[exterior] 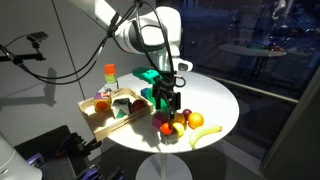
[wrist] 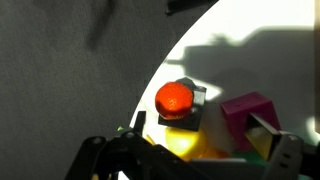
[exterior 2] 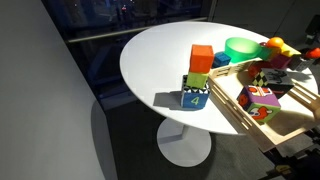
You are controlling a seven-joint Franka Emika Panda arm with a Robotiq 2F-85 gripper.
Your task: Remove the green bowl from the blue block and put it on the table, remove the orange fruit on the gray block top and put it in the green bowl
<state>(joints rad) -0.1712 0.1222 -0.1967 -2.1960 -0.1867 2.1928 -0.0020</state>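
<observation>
I will move my gripper down next until its open fingers are on both sides of the orange fruit (exterior: pixel 167 129) (wrist: pixel 174 98), which sits below it on top of the gray block.
The orange fruit (wrist: pixel 174 98) sits on top of the gray block (wrist: pixel 197 108) near the white table's (wrist: pixel 230 50) edge in the wrist view. It also shows in an exterior view (exterior 2: pixel 273 45). My gripper (wrist: pixel 190 165) hovers above and just short of it, open and empty, with its fingers spread at the bottom of the wrist view. It shows in both exterior views (exterior: pixel 168 100) (exterior 2: pixel 305 55). The green bowl (exterior 2: pixel 242 47) stands just behind the stacked blocks. What it rests on is hidden. It also shows beside the gripper in an exterior view (exterior: pixel 150 75).
A wooden tray (exterior: pixel 100 122) with several blocks stands on the table (exterior: pixel 215 100). A banana (exterior: pixel 205 132) and round fruits (exterior: pixel 166 124) lie near the table's front. An orange block (exterior 2: pixel 201 57) tops a stack on a blue numbered block (exterior 2: pixel 195 97). A magenta block (wrist: pixel 250 115) lies by the gray block.
</observation>
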